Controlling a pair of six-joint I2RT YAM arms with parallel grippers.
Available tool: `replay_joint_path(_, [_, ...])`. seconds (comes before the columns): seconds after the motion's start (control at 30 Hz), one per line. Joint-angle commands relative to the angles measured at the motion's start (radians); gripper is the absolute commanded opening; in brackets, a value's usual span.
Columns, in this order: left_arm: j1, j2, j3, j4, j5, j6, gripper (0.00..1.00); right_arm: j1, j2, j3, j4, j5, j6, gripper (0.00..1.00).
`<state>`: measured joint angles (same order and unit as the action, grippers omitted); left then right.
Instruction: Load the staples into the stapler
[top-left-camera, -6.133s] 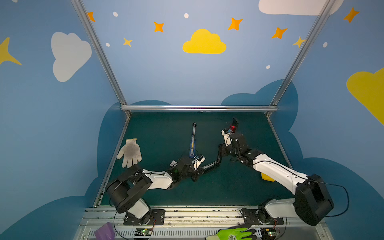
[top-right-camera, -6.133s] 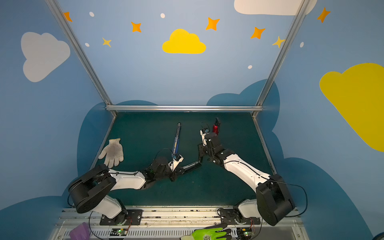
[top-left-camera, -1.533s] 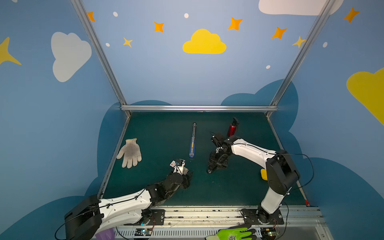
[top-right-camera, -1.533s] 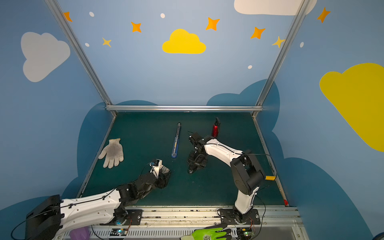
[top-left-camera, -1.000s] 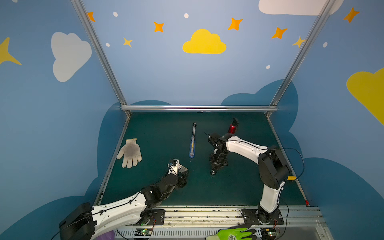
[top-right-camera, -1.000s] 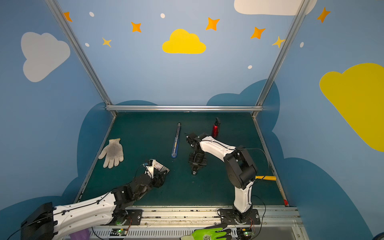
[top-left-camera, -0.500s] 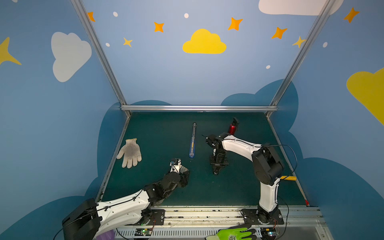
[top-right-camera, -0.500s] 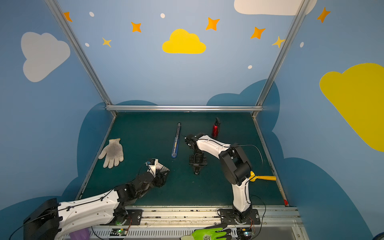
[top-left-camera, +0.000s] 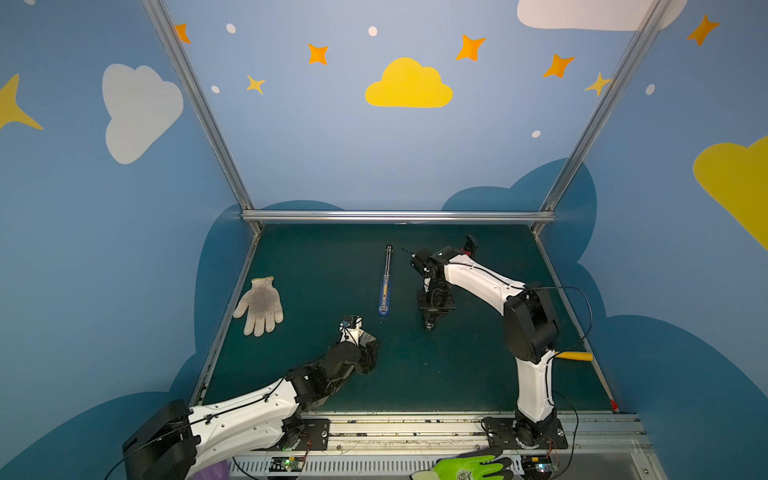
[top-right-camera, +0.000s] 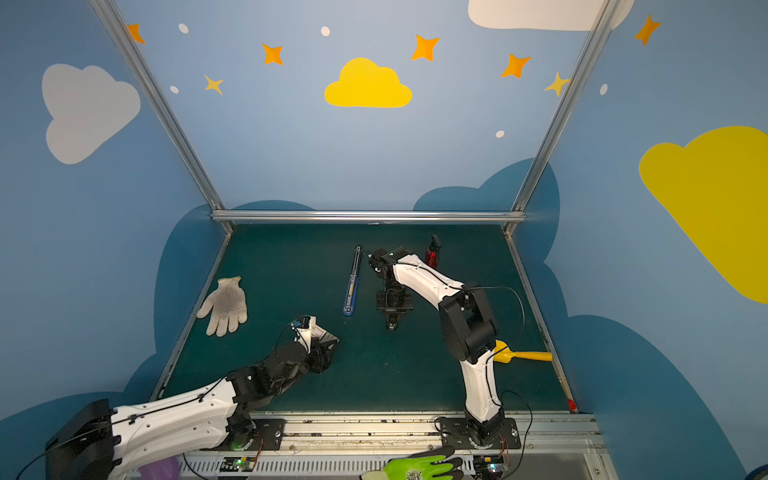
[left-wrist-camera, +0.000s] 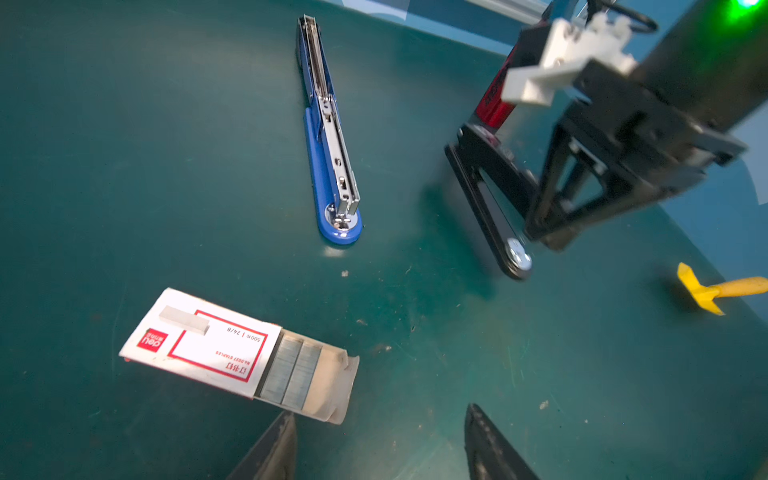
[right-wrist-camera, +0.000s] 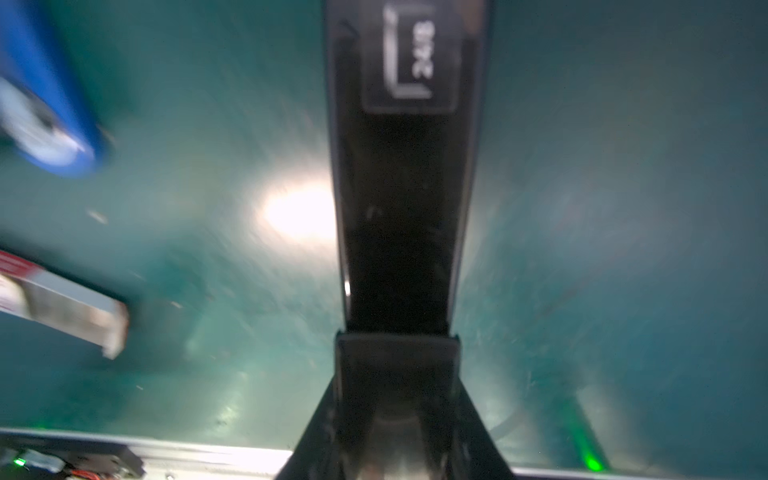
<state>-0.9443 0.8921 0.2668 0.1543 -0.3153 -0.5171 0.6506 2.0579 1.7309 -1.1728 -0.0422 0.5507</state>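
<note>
Next, my right gripper carries the black stapler outward and down onto the bare mat beside the blue stapler to release it, since that part lies empty.
The staples are a white box with a red mark (left-wrist-camera: 199, 345), lying on the green mat with its tan tray (left-wrist-camera: 320, 382) slid out and grey staple strips showing. My left gripper (left-wrist-camera: 380, 451) hovers open and empty just beside the tray end. In a top view the box (top-right-camera: 325, 334) peeks out by that gripper (top-left-camera: 365, 357). A blue stapler (top-left-camera: 386, 284) lies folded out flat mid-mat, metal channel up (left-wrist-camera: 330, 137). My right gripper (top-left-camera: 433, 307) is shut on a black stapler marked 24/8 (right-wrist-camera: 399, 174), which slopes down with its tip (left-wrist-camera: 515, 259) held above the mat.
A white work glove (top-left-camera: 259, 305) lies at the left edge of the mat. A red bottle with a black top (top-right-camera: 432, 251) stands at the back right. A yellow tool (top-right-camera: 521, 356) lies by the right edge. A green glove (top-left-camera: 469, 469) rests on the front rail.
The right arm's gripper has moved the black stapler a little toward the back. The left gripper has hardly moved.
</note>
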Motion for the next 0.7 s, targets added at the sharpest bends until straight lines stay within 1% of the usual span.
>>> replay_joint_path(0.0, [0.005, -0.025, 0.028, -0.047, -0.002, -0.004, 0.63, -0.023, 0.058, 0.119, -0.042, 0.071, -0.034, 0.16])
replay_joint_path(0.2, [0.007, -0.060, 0.039, -0.105, -0.020, -0.025, 0.63, -0.066, 0.210, 0.323, -0.053, 0.143, -0.080, 0.16])
replay_joint_path(0.37, [0.007, -0.096, 0.044, -0.155, -0.041, -0.056, 0.64, -0.100, 0.307, 0.464, -0.076, 0.146, -0.113, 0.18])
replay_joint_path(0.5, [0.009, -0.117, 0.034, -0.160, -0.051, -0.073, 0.64, -0.115, 0.341, 0.519, -0.086, 0.148, -0.130, 0.27])
replay_joint_path(0.57, [0.007, -0.121, 0.035, -0.163, -0.054, -0.076, 0.64, -0.118, 0.335, 0.526, -0.097, 0.146, -0.129, 0.38])
replay_joint_path(0.63, [0.008, -0.121, 0.038, -0.166, -0.058, -0.078, 0.64, -0.116, 0.304, 0.507, -0.100, 0.150, -0.132, 0.51])
replay_joint_path(0.67, [0.009, -0.118, 0.042, -0.169, -0.060, -0.081, 0.65, -0.114, 0.282, 0.490, -0.090, 0.155, -0.135, 0.53])
